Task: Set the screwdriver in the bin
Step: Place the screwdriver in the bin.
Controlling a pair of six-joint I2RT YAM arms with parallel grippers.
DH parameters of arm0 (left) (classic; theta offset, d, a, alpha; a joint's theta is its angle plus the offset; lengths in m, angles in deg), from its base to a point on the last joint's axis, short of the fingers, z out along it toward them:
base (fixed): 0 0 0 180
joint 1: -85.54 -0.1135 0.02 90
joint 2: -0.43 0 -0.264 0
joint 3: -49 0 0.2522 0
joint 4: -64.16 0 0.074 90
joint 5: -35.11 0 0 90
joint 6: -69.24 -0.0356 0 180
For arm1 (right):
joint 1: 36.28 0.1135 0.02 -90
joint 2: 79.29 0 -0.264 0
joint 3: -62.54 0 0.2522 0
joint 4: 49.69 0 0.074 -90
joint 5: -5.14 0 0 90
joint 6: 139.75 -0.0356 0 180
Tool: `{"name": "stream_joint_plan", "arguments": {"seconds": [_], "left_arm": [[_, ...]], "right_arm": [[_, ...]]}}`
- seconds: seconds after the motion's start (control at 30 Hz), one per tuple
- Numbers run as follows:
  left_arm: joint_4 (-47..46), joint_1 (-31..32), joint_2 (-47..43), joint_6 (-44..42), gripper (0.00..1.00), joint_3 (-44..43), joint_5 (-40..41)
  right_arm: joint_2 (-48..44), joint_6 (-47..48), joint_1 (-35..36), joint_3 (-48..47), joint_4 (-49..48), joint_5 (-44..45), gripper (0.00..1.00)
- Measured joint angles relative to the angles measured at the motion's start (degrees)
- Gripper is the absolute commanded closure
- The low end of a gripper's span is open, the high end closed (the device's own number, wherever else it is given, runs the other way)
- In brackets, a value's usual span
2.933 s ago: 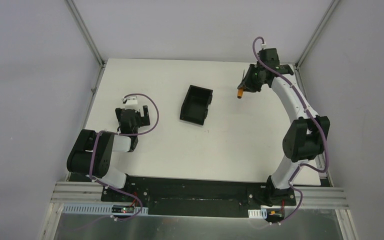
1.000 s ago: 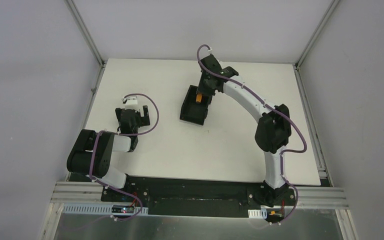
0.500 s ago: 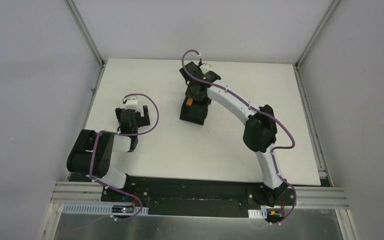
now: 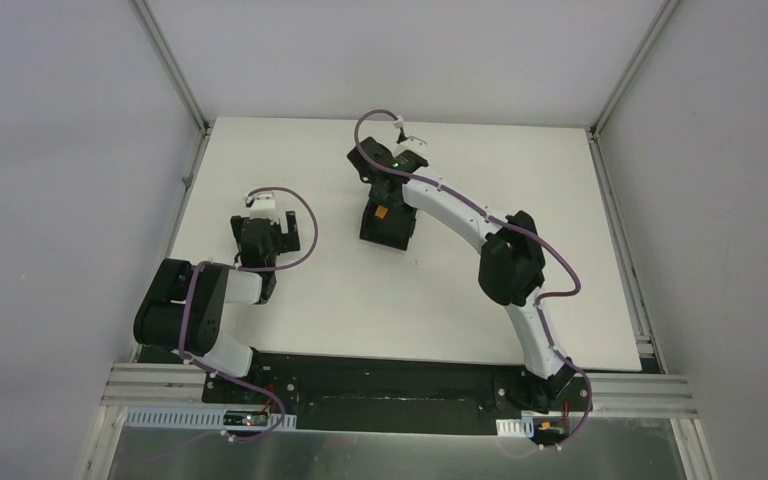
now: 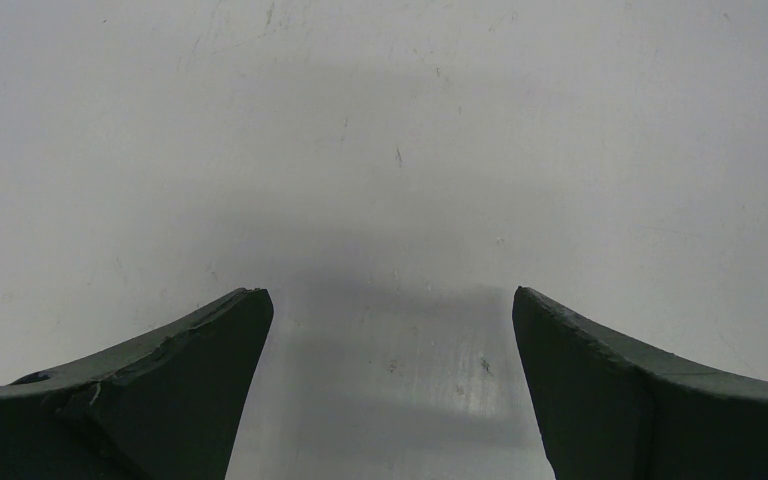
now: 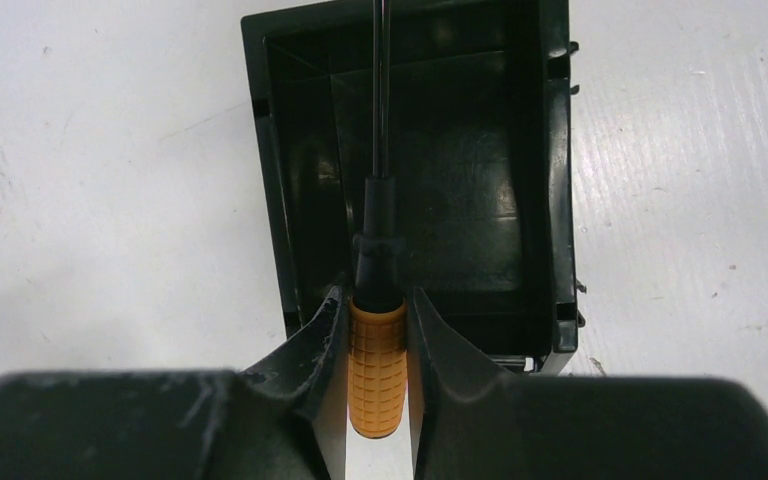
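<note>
The right gripper lowers with a turn to the bin's bottom below it next and lets go of the screwdriver there, as the screwdriver's handle hangs above the bin's rim.
The screwdriver has a ribbed orange handle and a thin black shaft. My right gripper is shut on the handle, with the shaft pointing out over the open top of the black bin. From above, the right gripper hangs over the bin at the table's middle back, and the orange handle shows under it. My left gripper is open over bare table, with nothing between its fingers. It rests at the table's left side, far from the bin.
The white table is framed by metal rails and grey walls. The right arm arches from its base at the near edge across the middle to the bin. The left arm sits folded at the near left.
The right arm has swung left from the far right corner, carrying the screwdriver to above the bin. In the last second it shifted slightly further left. The left arm has not moved.
</note>
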State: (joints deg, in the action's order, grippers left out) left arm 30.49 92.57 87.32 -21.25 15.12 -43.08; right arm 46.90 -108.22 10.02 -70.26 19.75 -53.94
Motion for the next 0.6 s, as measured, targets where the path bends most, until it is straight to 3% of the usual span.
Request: {"name": "stream_joint_plan", "arguments": {"seconds": [0.6], "left_arm": [[0.0, 0.0, 0.0, 0.0, 0.01, 0.0, 0.0]], "right_arm": [[1.9, -9.0, 1.5, 0.8, 1.6, 3.6, 1.0]]}}
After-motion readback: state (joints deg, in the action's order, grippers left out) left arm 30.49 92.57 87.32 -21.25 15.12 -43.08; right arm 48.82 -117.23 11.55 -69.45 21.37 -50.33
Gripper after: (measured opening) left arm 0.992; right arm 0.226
